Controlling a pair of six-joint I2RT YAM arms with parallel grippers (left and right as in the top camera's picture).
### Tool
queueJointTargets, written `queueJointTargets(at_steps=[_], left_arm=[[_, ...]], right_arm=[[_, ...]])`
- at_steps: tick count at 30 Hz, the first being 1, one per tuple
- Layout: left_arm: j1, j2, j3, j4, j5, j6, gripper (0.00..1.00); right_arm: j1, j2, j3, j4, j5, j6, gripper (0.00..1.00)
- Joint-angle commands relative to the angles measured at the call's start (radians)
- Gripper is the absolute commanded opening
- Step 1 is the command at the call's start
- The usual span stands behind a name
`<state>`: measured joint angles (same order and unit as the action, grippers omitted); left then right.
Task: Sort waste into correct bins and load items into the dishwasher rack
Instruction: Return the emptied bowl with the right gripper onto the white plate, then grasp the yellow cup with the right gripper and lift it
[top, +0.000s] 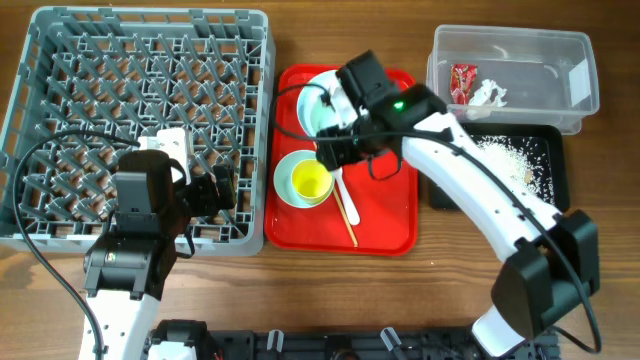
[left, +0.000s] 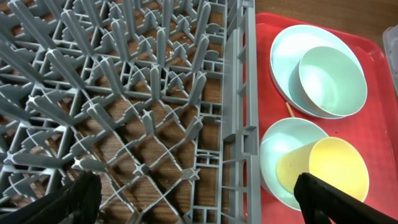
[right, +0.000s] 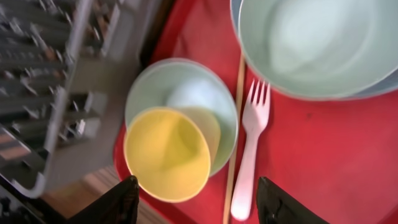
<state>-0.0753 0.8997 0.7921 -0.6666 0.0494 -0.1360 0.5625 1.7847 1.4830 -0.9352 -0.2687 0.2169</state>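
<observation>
Next I will lower my right gripper's fingers astride the rim of the yellow cup (top: 311, 182) by the fork, as the cup's opening leaves room for a finger.
On the red tray, a small yellow cup (top: 311, 182) lies tilted inside a pale blue-green bowl (top: 290, 168). A second bowl (top: 322, 108) rests on the white plate (top: 316, 78) at the tray's far end. The white fork (top: 340, 188) lies beside the cup. My right gripper (top: 340, 150) hovers open over cup (right: 166, 152) and fork (right: 249, 149), its fingertips (right: 118, 202) apart and touching neither. My left gripper (top: 215, 190) is wide open over the right edge of the grey dishwasher rack (top: 150, 120), holding nothing. The red wrapper (top: 462, 82) and white napkin (top: 488, 95) lie in the clear tub (top: 575, 60). Beige scraps (top: 510, 155) lie in the black tray (top: 555, 180).
A thin wooden stick (top: 347, 215) lies on the red tray (top: 385, 215) next to the fork. The rack's wall (left: 245, 124) stands close against the tray's left side. The right arm reaches across the black tray's near left corner.
</observation>
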Motion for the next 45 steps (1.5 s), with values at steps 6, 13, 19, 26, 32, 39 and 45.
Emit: queueJointTargets(at_steps=[6, 13, 19, 26, 32, 39, 45], left_arm=[[0.005, 0.000, 0.020, 0.003, -0.006, -0.003, 1.00], [0.005, 0.000, 0.020, 0.003, -0.006, -0.003, 1.00], [0.005, 0.000, 0.020, 0.003, -0.006, -0.003, 1.00], [0.005, 0.000, 0.020, 0.003, -0.006, -0.003, 1.00], [0.005, 0.000, 0.020, 0.003, 0.015, -0.003, 1.00], [0.005, 0.005, 0.020, 0.084, 0.347, -0.007, 1.00], [0.005, 0.067, 0.020, 0.245, 0.620, -0.055, 1.00]], right_arm=[[0.013, 0.085, -0.112, 0.080, -0.022, 0.077, 0.52], [0.014, 0.142, -0.116, 0.107, -0.022, 0.156, 0.33], [0.014, 0.147, -0.115, 0.123, -0.022, 0.180, 0.13], [0.011, 0.138, -0.086, 0.095, -0.021, 0.178, 0.04], [-0.049, 0.018, 0.042, 0.048, -0.025, 0.175, 0.04], [-0.193, -0.106, 0.062, 0.060, -0.187, 0.175, 0.04], [-0.262, -0.096, 0.061, 0.081, -0.475, 0.149, 0.04]])
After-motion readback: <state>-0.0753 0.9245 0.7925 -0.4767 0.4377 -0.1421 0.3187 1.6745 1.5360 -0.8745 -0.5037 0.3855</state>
